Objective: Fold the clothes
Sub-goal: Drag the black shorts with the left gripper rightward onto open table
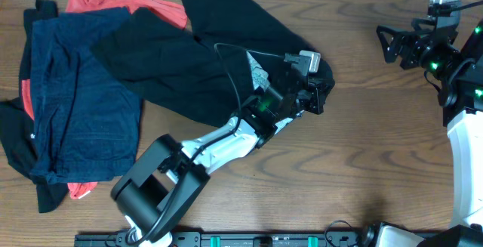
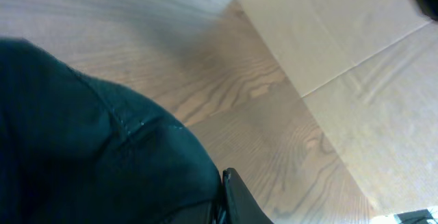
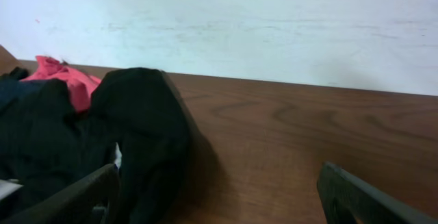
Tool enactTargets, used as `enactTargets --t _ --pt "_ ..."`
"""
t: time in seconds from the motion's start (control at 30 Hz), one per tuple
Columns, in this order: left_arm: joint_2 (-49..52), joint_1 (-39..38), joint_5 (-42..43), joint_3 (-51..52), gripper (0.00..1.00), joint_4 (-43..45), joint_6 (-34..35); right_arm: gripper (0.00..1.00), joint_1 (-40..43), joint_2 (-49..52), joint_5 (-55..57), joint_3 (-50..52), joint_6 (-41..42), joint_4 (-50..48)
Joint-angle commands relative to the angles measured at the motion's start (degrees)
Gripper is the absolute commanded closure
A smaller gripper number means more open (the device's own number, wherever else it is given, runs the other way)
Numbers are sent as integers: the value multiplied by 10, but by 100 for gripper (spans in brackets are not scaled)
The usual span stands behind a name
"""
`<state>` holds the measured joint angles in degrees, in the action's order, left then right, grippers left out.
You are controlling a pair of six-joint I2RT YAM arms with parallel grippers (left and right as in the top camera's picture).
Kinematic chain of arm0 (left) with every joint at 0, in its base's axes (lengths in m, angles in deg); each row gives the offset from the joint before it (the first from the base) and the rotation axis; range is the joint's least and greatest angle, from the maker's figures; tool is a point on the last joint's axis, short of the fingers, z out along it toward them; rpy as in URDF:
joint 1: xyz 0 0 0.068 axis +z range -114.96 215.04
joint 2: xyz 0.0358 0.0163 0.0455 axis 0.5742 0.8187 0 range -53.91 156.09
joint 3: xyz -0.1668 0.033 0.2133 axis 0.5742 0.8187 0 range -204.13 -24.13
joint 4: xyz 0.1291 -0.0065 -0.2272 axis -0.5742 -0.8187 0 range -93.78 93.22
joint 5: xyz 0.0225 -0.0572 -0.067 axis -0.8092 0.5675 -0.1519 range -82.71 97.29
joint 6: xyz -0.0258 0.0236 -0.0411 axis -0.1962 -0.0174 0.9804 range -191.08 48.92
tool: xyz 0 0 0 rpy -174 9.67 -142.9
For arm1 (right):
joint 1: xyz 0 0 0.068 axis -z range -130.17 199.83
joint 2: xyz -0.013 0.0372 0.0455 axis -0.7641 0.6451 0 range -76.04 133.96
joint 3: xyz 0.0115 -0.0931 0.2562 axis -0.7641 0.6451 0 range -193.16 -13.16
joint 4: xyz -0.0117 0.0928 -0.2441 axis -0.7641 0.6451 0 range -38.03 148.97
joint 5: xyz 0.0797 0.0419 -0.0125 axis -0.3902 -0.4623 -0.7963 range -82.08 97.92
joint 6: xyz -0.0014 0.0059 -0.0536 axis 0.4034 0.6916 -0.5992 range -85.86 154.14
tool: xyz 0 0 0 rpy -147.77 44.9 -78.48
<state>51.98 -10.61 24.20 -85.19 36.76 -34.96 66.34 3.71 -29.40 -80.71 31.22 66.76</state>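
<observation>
My left gripper next pulls the garment's edge to the right in the overhead view, slightly back, and releases it, since bare wood lies open there.
The clothes' plain black garment (image 1: 189, 58) lies spread across the table's middle, and a bit of its pale mesh lining (image 1: 259, 75) shows beside the left arm. My left gripper (image 1: 320, 96) is shut on the garment's right edge. In the left wrist view the black cloth (image 2: 89, 142) fills the left side, pressed against one dark finger (image 2: 239, 202). My right gripper (image 1: 389, 44) hovers at the far right, open and well away from the cloth. In the right wrist view its fingers (image 3: 75, 200) stand wide apart over bare wood, with the black garment (image 3: 137, 114) to the left.
A pile of other clothes lies at the table's left end: a navy one (image 1: 75, 88), a coral-red one (image 1: 98, 1) and a black one (image 1: 19, 141). Bare wooden table (image 1: 362, 149) lies between the two grippers. A pale board (image 2: 342, 39) stands past the table.
</observation>
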Motion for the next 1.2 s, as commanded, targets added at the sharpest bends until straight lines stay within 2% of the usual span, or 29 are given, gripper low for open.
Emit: enactTargets --t 0.0,0.13,0.33,0.4,0.53,0.63,0.67,0.8,0.93,1.03,1.17 --pt "-56 -2 19 -20 90 -7 -42 10 10 -8 -2 -10 7 0" --pt "-71 -17 14 -21 88 -18 -59 10 18 -8 -2 -10 8 -2" --pt "-57 -75 -62 -25 88 -17 -88 10 43 -8 -4 -10 31 1" --pt "-51 -94 -78 -28 85 -17 -98 10 51 -8 -8 -10 33 2" --pt "-46 -123 -108 -29 52 -19 -110 9 63 -8 -20 -10 33 3" --pt "-46 -127 -110 -29 7 -29 -111 9 68 -8 -20 -10 33 2" --pt "-47 -125 -110 -29 2 -33 -111 9 68 -8 -20 -10 33 2" --pt "-66 -102 -109 -30 2 -79 -118 8 68 -8 -20 -10 33 3" --pt "-105 -59 -111 -31 2 -167 -164 7 68 -8 -20 -10 33 3" --pt "-122 -15 -120 -31 2 -224 -171 7 68 -8 -22 -10 33 3" --pt "-111 38 -118 -31 2 -256 -199 8 68 -8 -22 -10 33 11"
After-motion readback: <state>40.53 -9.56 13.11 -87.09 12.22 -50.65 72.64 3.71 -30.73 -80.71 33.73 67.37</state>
